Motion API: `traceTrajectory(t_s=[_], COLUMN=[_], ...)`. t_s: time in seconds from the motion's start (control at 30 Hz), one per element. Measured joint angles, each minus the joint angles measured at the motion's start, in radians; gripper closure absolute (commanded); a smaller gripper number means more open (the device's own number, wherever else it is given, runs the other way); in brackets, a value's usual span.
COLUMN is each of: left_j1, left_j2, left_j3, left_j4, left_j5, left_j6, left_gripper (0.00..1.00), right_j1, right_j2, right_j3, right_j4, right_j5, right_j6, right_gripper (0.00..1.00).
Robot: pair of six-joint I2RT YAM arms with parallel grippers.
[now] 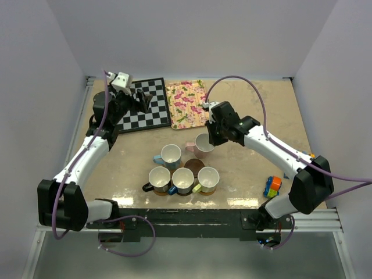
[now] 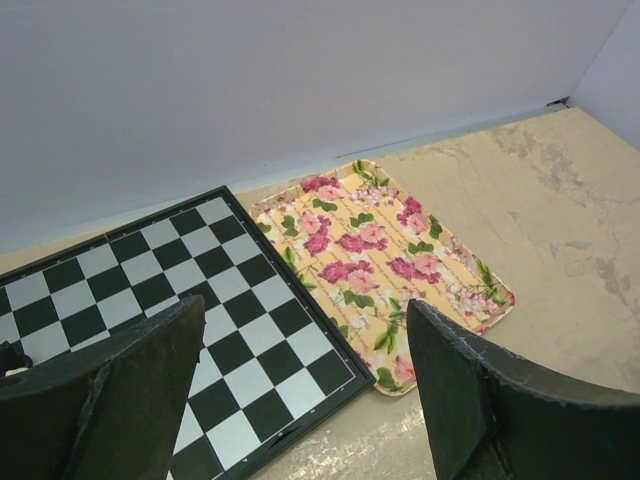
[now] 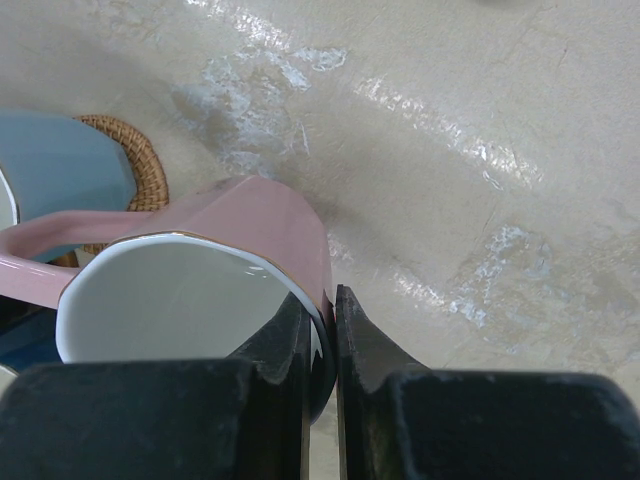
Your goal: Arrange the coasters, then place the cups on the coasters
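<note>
My right gripper should move back, to the left in the top view and down, and let go of the pink cup on the dark brown coaster (image 1: 194, 165), because that is the only bare one.
My right gripper (image 3: 325, 300) is shut on the rim of the pink cup (image 3: 250, 215), one finger inside and one outside. From above, the pink cup (image 1: 203, 142) is at mid-table under that gripper (image 1: 210, 137), its handle pointing left. The light blue cup (image 1: 170, 155) stands to its left on a woven orange-brown coaster (image 3: 135, 150). A dark brown coaster (image 1: 194, 165) lies bare among the cups. In front stand the black cup (image 1: 158, 179), dark blue cup (image 1: 182, 181) and yellow-green cup (image 1: 207, 179). My left gripper (image 2: 305, 310) hangs open and empty over the chessboard.
A black-and-white chessboard (image 1: 142, 107) and a floral rectangular tray (image 1: 186, 103) lie side by side at the back of the table. A small multicoloured block toy (image 1: 272, 186) sits near the right arm's base. White walls enclose the table.
</note>
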Motion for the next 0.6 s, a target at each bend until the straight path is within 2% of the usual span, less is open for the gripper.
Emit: traceTrajectory(t_s=[0.6], left_j1=[0.000], left_j2=[0.011], left_j3=[0.000], left_j4=[0.000], left_j5=[0.022], left_j6=[0.001], left_gripper=[0.14], right_j1=[-0.001], right_j2=[0.055], right_j3=[0.000], right_j4=[0.008], right_j5=[-0.084], right_j6=[-0.165], right_gripper=[1.00])
